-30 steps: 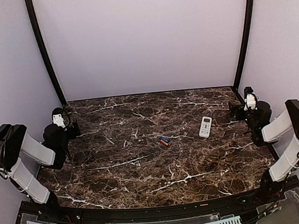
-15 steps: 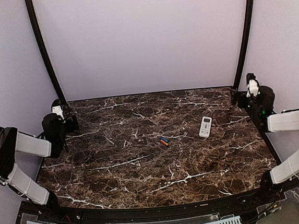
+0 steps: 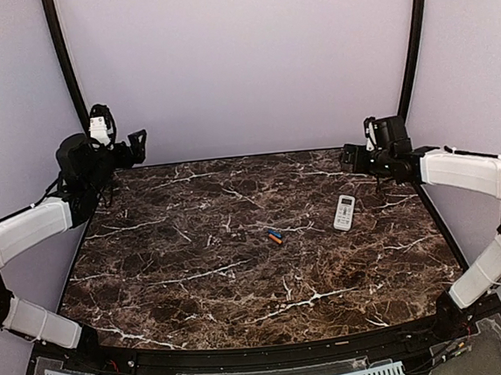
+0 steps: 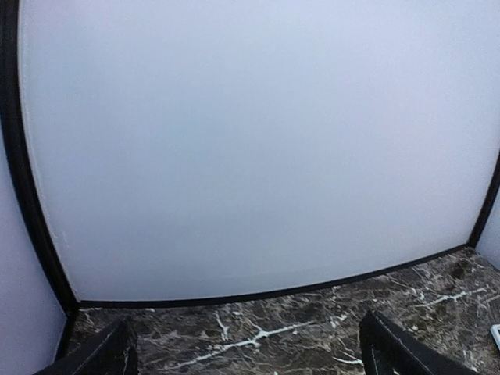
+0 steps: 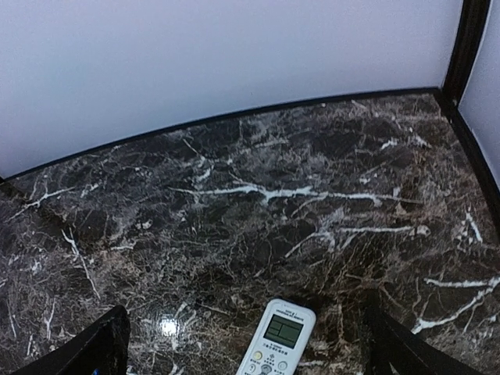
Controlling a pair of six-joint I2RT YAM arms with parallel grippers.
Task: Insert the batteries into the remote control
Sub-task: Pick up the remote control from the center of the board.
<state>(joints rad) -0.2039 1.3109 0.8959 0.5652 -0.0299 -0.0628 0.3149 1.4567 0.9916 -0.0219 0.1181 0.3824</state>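
The remote's button section (image 3: 343, 217) (image 5: 269, 362) below comes between my right gripper's open fingers next as the gripper lowers and tilts down over it, since the long sides fit there.
The white remote control (image 3: 345, 212) lies face up, display and buttons showing, right of the table's middle. In the right wrist view it (image 5: 277, 341) sits at the bottom edge, between my fingers and beyond them. The two batteries (image 3: 275, 235), one orange and one blue, lie side by side near the table's middle. My right gripper (image 3: 350, 157) hovers open behind the remote; its fingers (image 5: 100, 348) stand wide apart. My left gripper (image 3: 137, 145) is raised at the back left corner, open and empty, with its body and fingertips (image 4: 105, 356) showing against the walls in the top view.
The dark marble table (image 3: 241, 276) is enclosed by pale walls (image 3: 240, 65) at the back and sides. Black curved posts (image 3: 70, 80) stand at both back corners. The table's back edge (image 4: 258, 295) runs just ahead of my left gripper.
Both arms have unfolded from the table's sides and risen. The left gripper swung up to the back left corner. The right gripper reached inward behind the remote. Remote and batteries have not moved.
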